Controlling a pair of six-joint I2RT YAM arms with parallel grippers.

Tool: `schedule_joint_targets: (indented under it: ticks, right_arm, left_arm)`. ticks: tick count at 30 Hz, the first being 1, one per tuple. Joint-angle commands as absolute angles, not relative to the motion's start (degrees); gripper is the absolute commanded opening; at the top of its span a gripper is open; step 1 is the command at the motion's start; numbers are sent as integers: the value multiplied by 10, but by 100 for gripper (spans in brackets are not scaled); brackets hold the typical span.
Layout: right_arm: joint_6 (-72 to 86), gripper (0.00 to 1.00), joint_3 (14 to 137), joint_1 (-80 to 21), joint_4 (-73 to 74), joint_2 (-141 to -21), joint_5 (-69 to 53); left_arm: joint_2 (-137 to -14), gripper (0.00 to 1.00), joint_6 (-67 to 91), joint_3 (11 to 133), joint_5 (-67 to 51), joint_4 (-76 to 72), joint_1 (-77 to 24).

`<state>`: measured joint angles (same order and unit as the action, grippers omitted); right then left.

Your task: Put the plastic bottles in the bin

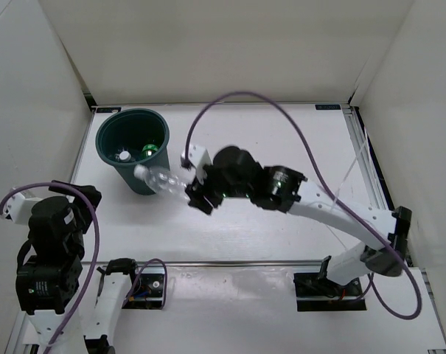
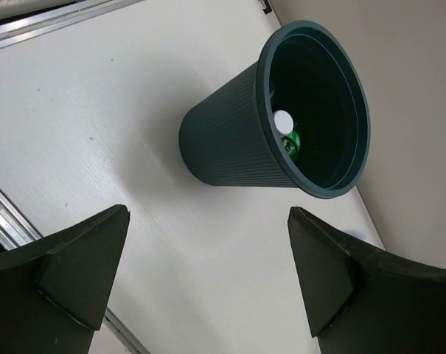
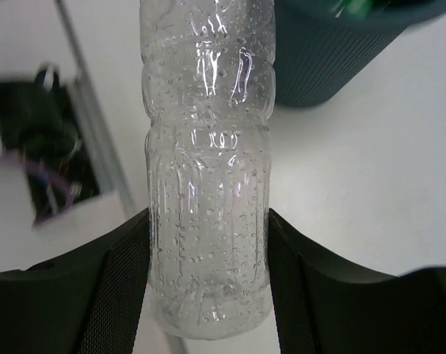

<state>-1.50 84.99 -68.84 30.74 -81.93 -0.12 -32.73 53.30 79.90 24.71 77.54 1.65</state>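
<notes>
Next, the right gripper moves outward and to the left in the top view over the bin's opening (image 1: 133, 138) to release there, since the bottle still hangs outside.
The dark teal bin (image 1: 116, 151) stands at the back left; it also shows in the left wrist view (image 2: 230, 147) and the right wrist view (image 3: 326, 59). Inside it lie a white-capped bottle (image 1: 124, 156) and a green bottle (image 1: 150, 150), also seen in the left wrist view as a white cap (image 2: 283, 119) and green bottle (image 2: 290, 143). My right gripper (image 1: 194, 193) is shut on a clear ribbed plastic bottle (image 1: 161, 180) near its base (image 3: 208, 221), holding it lengthwise with its top at the bin's near right side. My left gripper (image 2: 208, 273) is open and empty, back by the left arm's base.
White walls enclose the table on the left, back and right. A metal rail (image 1: 281, 262) runs along the table's near edge. The right arm's purple cable (image 1: 281, 110) arcs over the table's middle. The left arm (image 1: 49, 243) sits folded at the near left corner.
</notes>
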Motion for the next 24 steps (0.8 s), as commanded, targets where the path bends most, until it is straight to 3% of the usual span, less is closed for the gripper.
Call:
schedule_joint_targets:
  ticks: [1, 3, 7, 15, 24]
  right_arm:
    - [-45, 0, 1014, -657, 354, -921, 55]
    - [-66, 0, 1146, -647, 381, -1000, 61]
    - [-105, 0, 1277, -641, 377, -1091, 92]
    - [-52, 8, 1323, -589, 273, -1168, 42]
    - [-36, 25, 1330, -589, 238, -1198, 36]
  left_arm:
    - [-334, 100, 534, 798, 262, 804, 15]
    - [-334, 100, 542, 798, 247, 804, 15]
    - [-334, 100, 548, 798, 218, 804, 15]
    - [-329, 100, 514, 816, 194, 816, 15]
    - [-356, 100, 477, 853, 194, 816, 15]
